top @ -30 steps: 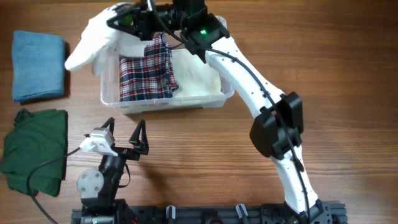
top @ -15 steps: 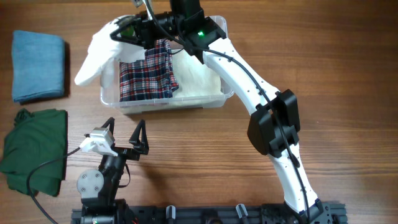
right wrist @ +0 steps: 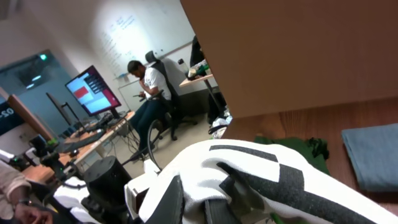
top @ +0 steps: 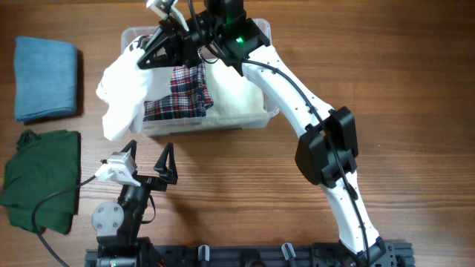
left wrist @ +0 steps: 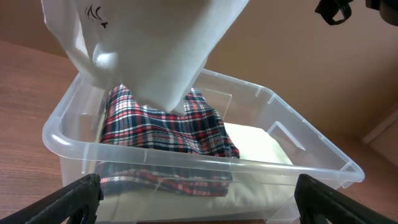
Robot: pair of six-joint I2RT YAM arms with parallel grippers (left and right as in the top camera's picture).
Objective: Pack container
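I should swing my right gripper outward, then lower it to release over the plaid cloth, which lies below it, because the garment hangs past the bin's side.
The container is a clear plastic bin at the table's back centre. A red, white and navy plaid cloth lies in it on top of a white folded piece. My right gripper hangs over the bin's back left corner, shut on a white garment with black marks. That garment drapes down over the bin's left end. In the right wrist view the garment is bunched around the shut jaws. My left gripper stands open in front of the bin, with nothing in it. It faces the bin's front wall.
A folded blue cloth lies at the far left. A crumpled dark green cloth lies in front of it, close to the left arm's base. The right arm reaches from the front right across to the bin.
The right gripper has turned and shifted slightly right with the white garment. The garment has swung from beyond the bin's left end to hang down over that end. The left arm is still.
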